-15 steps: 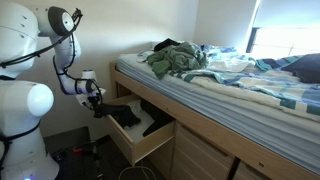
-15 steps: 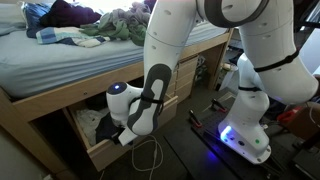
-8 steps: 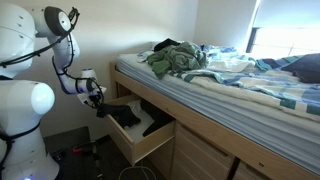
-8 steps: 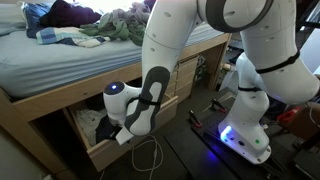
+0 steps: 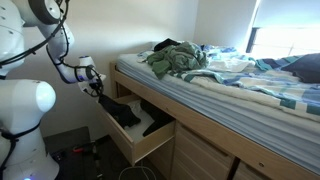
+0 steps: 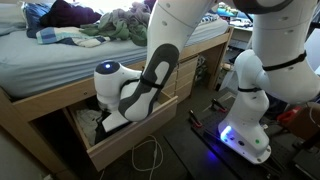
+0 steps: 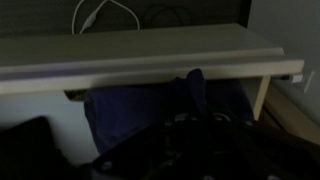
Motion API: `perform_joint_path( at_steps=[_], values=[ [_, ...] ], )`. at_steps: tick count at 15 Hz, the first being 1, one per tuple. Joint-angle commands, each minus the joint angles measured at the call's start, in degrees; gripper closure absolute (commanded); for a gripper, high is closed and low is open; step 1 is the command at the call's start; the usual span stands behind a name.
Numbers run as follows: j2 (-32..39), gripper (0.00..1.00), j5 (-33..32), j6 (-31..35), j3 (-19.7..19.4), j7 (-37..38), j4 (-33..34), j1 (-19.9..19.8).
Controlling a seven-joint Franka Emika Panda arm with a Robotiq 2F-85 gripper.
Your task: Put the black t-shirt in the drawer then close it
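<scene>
Next, my gripper will shift away from the pale drawer front, over the open drawer's inside, to release the t-shirt's upper end, since only its lower end trails there.
The black t-shirt (image 5: 121, 111) hangs in a stretched fold from my gripper (image 5: 96, 88), which is shut on its upper end. The lower end trails into the open wooden drawer (image 5: 146, 150) under the bed. A second dark piece of cloth (image 5: 157, 123) lies deeper in the drawer. In an exterior view, my arm (image 6: 150, 80) leans over the drawer (image 6: 132, 146) and hides the fingers. The wrist view is dim: the gripper (image 7: 195, 128) is a dark shape over dark cloth (image 7: 125, 115), with the pale drawer front (image 7: 150, 52) beyond it.
A wooden bed frame (image 5: 215, 125) holds a mattress with rumpled clothes (image 5: 176, 59) on top. More drawer fronts (image 5: 200, 156) are shut beside the open one. A white cable (image 6: 150, 160) lies on the floor, and the robot base (image 6: 245, 135) stands close by.
The gripper has shut on the black t-shirt and risen up and back from the drawer, pulling the cloth taut.
</scene>
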Motion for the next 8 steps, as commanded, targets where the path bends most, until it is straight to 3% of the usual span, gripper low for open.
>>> perform_joint_path(
  at_steps=[1, 4, 8],
  values=[
    [-8.3, 0.99, -10.7, -3.5, -8.0, 8.4, -1.2, 5.2],
    [-9.7, 0.99, -22.3, -2.9, -10.6, 16.8, 0.5, 4.9],
    [-7.2, 0.99, -28.7, -2.4, -7.0, 23.5, 0.3, 0.5]
  ],
)
